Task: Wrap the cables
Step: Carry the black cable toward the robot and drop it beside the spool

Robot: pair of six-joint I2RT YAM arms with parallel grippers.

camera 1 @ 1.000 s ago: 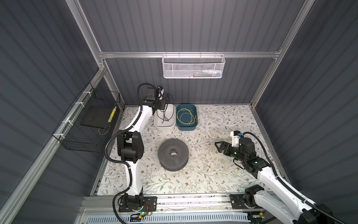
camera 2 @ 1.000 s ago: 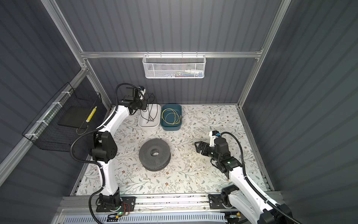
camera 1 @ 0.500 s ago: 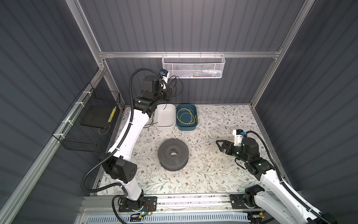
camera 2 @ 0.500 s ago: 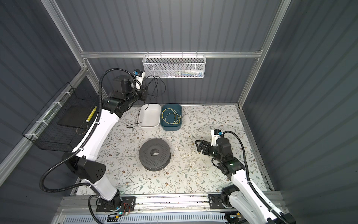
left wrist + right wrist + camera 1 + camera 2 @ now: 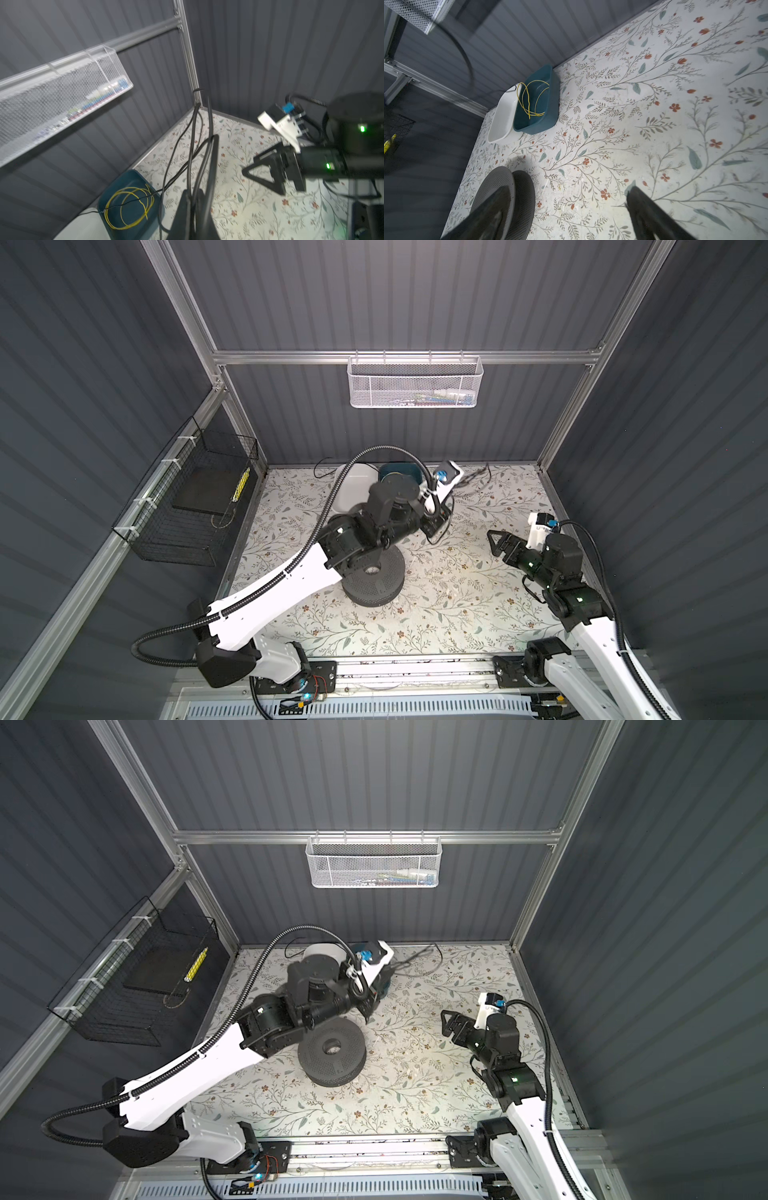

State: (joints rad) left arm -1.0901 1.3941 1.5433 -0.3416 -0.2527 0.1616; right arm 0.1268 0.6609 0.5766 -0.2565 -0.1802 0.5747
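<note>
The left gripper lowers and draws back next to release the cord, since the bare tabletop beside the reel lies below and back of it.
The cables are one thin black cord [image 5: 193,133] with several strands running out from my left gripper [image 5: 192,194], which is shut on it. One strand trails across the blue bin [image 5: 128,203] toward the white bin. In both top views the left gripper [image 5: 434,531] [image 5: 368,1011] hangs above the table just behind the dark perforated reel [image 5: 376,576] [image 5: 332,1052], and the cord [image 5: 473,477] [image 5: 419,955] shows blurred to its right. My right gripper [image 5: 496,543] [image 5: 449,1025] [image 5: 566,193] stands open and empty at the right, low over the table.
The blue bin [image 5: 537,101] holds a yellow wire coil; a white bin [image 5: 502,120] stands beside it at the back. A white mesh basket [image 5: 415,383] hangs on the back wall, a black wire basket [image 5: 187,506] on the left wall.
My left arm has swung from the back left corner, up and then right and forward over the reel, carrying the cord out of the white bin. The right arm has barely moved.
</note>
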